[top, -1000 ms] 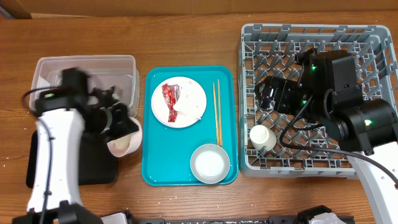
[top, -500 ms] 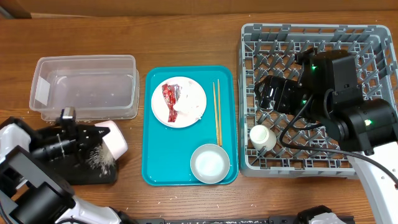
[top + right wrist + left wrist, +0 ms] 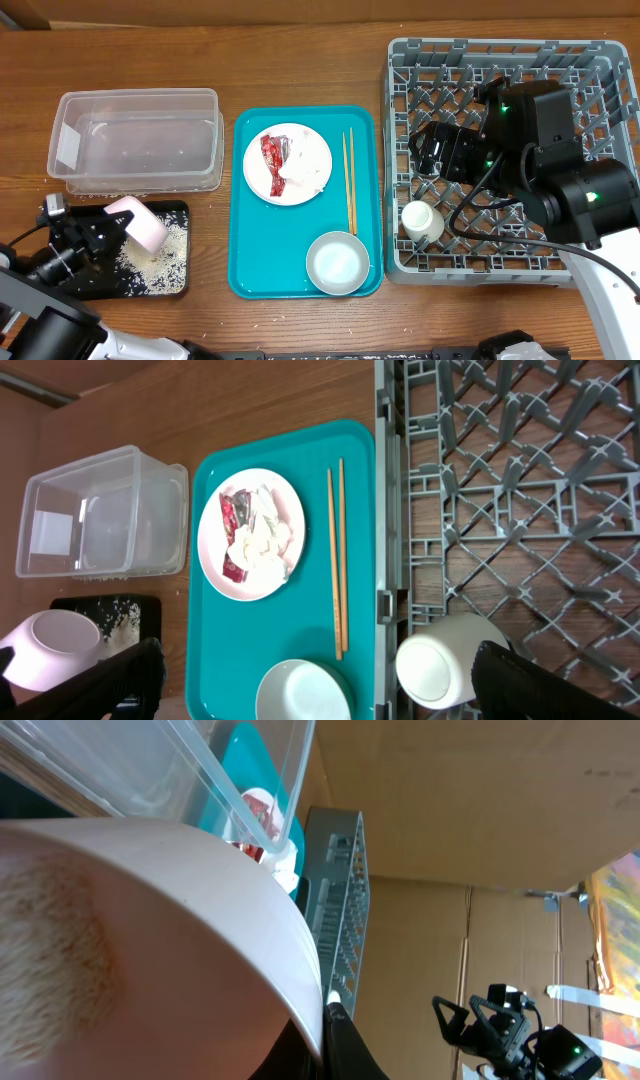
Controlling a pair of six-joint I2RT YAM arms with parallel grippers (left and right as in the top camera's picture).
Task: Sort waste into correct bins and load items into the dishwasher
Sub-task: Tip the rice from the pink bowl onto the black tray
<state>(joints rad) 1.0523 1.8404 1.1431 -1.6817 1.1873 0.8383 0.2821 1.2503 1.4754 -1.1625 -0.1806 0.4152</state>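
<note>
My left gripper needs to tip the rest of the rice onto the black tray next. Only then should it swing to the right in the overhead view, over the bare teal tray beside the white bowl, turn the pale-pink bowl's rim level and release.
My left gripper is shut on the rim of a pale-pink bowl, tipped over the black tray. Loose rice lies on that tray. The bowl fills the lower left of the left wrist view. A plate on the teal tray holds a red wrapper and a white tissue. Two chopsticks and a white bowl also lie there. A white cup lies in the grey dish rack. My right gripper hangs open and empty above the rack; its fingers show wide apart.
The clear tub stands behind the black tray, with nothing inside. The teal tray sits between the tub and the rack. Bare wood runs along the table's far edge.
My left gripper swung to the left, in front of the clear tub. The pink bowl tipped over and rice now lies on the black tray. The right arm has not moved.
</note>
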